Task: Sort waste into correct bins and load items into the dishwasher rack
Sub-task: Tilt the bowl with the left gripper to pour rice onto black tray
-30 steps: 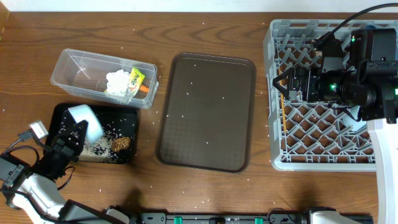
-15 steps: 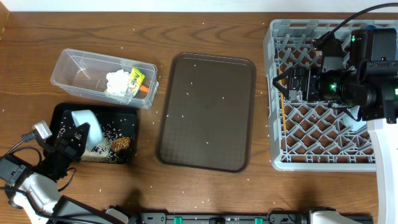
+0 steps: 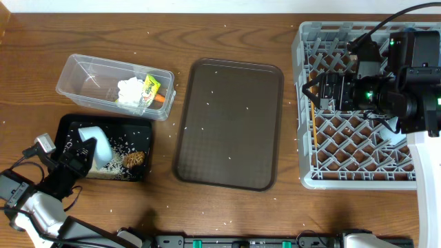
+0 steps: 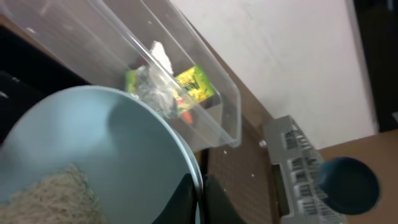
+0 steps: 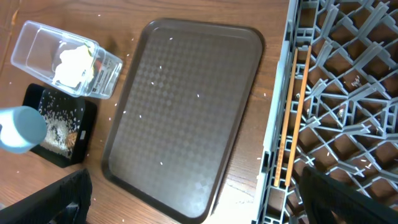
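Note:
I must next turn my left gripper to level the tilted bowl, lower it into the black tray below and release the bowl's rim.
My left gripper (image 3: 84, 148) is shut on the rim of the light blue bowl (image 3: 95, 142), which hangs tilted over the black tray (image 3: 69, 122). In the left wrist view the fingers (image 4: 181, 205) pinch the rim, and rice (image 4: 56, 193) lies inside the bowl (image 4: 124, 143). Rice grains and the brown lump (image 3: 134, 159) lie in the tray. The clear tub (image 3: 89, 65) holds the tissue (image 3: 129, 89), the wrapper (image 3: 151, 85) and the carrot (image 3: 160, 98). My right gripper (image 3: 313, 96) hovers open and empty over the left side of the rack (image 3: 303, 138).
A large brown serving tray (image 3: 227, 124) sits between the bins and the rack, dotted with stray grains. Two wooden sticks (image 5: 295, 118) lie along the rack's left side. A dark blue round item (image 4: 348, 185) shows by the rack. Grains are scattered on the table.
My left gripper has drawn the bowl a little toward the table's front over the black tray. The right arm has stayed still.

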`<state>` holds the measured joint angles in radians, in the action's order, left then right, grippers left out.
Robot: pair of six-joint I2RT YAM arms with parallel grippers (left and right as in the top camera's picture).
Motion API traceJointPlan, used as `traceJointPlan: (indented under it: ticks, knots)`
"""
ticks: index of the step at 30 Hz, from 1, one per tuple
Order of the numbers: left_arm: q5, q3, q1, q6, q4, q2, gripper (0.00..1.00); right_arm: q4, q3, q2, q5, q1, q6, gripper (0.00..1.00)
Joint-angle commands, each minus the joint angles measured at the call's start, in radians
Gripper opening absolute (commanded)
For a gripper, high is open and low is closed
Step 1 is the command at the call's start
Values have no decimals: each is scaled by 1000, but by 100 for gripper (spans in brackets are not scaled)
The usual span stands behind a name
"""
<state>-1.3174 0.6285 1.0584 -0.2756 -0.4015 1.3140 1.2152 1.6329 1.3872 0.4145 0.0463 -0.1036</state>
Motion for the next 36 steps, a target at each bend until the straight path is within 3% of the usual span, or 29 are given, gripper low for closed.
traceJointPlan:
  ticks: [1, 2, 3, 5, 6, 9, 12, 15, 16, 18, 19, 21, 29, 32, 36]
  knots:
    - [-121, -4, -1, 65, 47, 8, 6, -3, 1, 0, 6, 7, -15, 99]
    - [-217, -4, -3, 16, 69, 7, 6, -3, 1, 0, 6, 7, -16, 99]
    - [-222, -4, -10, -14, 90, 7, 6, -3, 1, 0, 6, 7, -16, 99]
    - [-101, -4, -11, 77, 121, 9, 6, -5, 1, 0, 11, 7, -16, 99]
    - [-118, -4, -8, 108, 130, 10, 6, -6, 1, 0, 13, 7, -16, 99]
    - [-90, -5, -13, 37, 128, 11, 6, -1, 1, 0, 13, 7, -16, 99]
    - [-181, -6, -17, -46, 131, 12, 6, -3, 1, 0, 13, 7, -16, 99]
    - [-58, -7, -13, 67, 139, 19, 6, -5, 1, 0, 13, 7, -16, 99]
    - [-111, -8, -11, 62, 149, 22, 6, -5, 1, 0, 13, 7, -16, 99]
    - [-230, -16, -11, -58, 182, 29, 6, -3, 1, 0, 13, 7, -15, 99]
    - [-182, -16, -11, -58, 186, 32, 6, -4, 1, 0, 13, 7, -16, 99]
    - [-29, -16, -11, 60, 183, 32, 6, -7, 1, 0, 13, 7, -15, 99]
    - [-166, -17, -13, -8, 202, 32, 6, -6, 1, 0, 13, 7, -15, 99]
    - [-93, -17, -13, 14, 203, 32, 6, -8, 1, 0, 13, 7, -16, 99]
    - [74, -22, -13, 14, 71, 32, 7, -7, 1, 0, 13, 7, -16, 99]
